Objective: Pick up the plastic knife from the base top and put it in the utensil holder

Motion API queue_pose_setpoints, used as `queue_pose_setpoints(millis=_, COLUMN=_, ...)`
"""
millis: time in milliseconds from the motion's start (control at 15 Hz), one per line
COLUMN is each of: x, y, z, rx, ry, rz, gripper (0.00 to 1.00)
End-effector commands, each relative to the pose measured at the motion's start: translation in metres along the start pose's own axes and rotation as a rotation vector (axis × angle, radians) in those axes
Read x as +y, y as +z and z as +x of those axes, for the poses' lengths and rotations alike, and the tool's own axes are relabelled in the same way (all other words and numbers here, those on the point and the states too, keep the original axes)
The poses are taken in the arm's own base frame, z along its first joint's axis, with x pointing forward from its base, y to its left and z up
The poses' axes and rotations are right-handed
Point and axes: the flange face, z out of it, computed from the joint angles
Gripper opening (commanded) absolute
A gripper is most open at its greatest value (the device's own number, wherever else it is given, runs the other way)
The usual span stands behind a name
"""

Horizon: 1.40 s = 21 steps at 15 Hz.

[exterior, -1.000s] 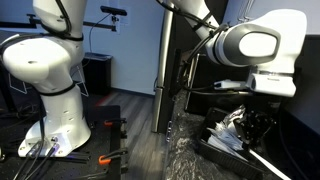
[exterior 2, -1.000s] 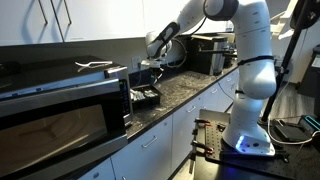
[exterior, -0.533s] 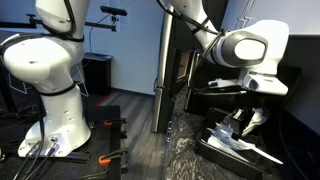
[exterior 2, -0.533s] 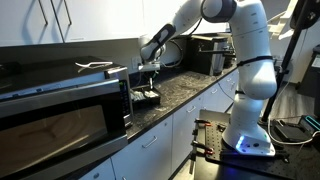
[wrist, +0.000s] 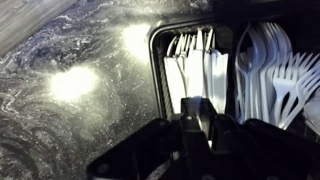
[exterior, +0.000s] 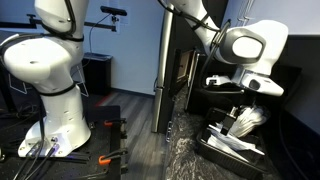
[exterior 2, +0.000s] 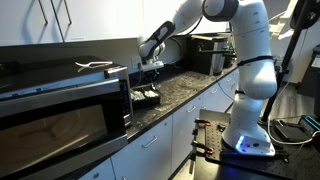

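I will lower my gripper next toward the holder's section of white plastic knives (exterior: 233,143) (wrist: 196,76). Then I will let go of the knife there.
My gripper (wrist: 205,125) hangs over the left compartment of the black utensil holder (wrist: 155,60), which holds several white plastic knives (wrist: 190,65). The fingers are nearly together, with a thin white strip between them that looks like the plastic knife (wrist: 209,137). In both exterior views the gripper (exterior: 245,122) (exterior 2: 150,70) is a little above the holder (exterior: 225,162) (exterior 2: 147,97), which stands on the speckled dark base top (wrist: 70,90) (exterior: 185,150) (exterior 2: 190,90).
The holder's other compartments hold white spoons (wrist: 258,60) and forks (wrist: 295,80). A microwave (exterior 2: 60,115) stands next to the holder. A tall black cabinet (exterior: 185,60) is behind it. My arm's white base (exterior: 50,70) stands on a black table.
My gripper has come down a little and tilted over the holder. Its fingers have stayed close together.
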Motion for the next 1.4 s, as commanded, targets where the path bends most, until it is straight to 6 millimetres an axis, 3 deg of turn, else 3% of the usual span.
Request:
queue_pose_setpoints(millis=0, x=-0.003, y=0.0, z=-0.003, rx=-0.052, ry=-0.078, rz=-0.004, gripper=0.03)
queue_pose_setpoints(millis=667, x=-0.014, y=0.037, z=0.009, rx=-0.055, ry=-0.127, rz=-0.048, gripper=0.03)
queue_pose_setpoints(millis=1333, x=-0.026, y=0.061, z=0.024, rx=0.0, ry=-0.143, rz=-0.078, gripper=0.03)
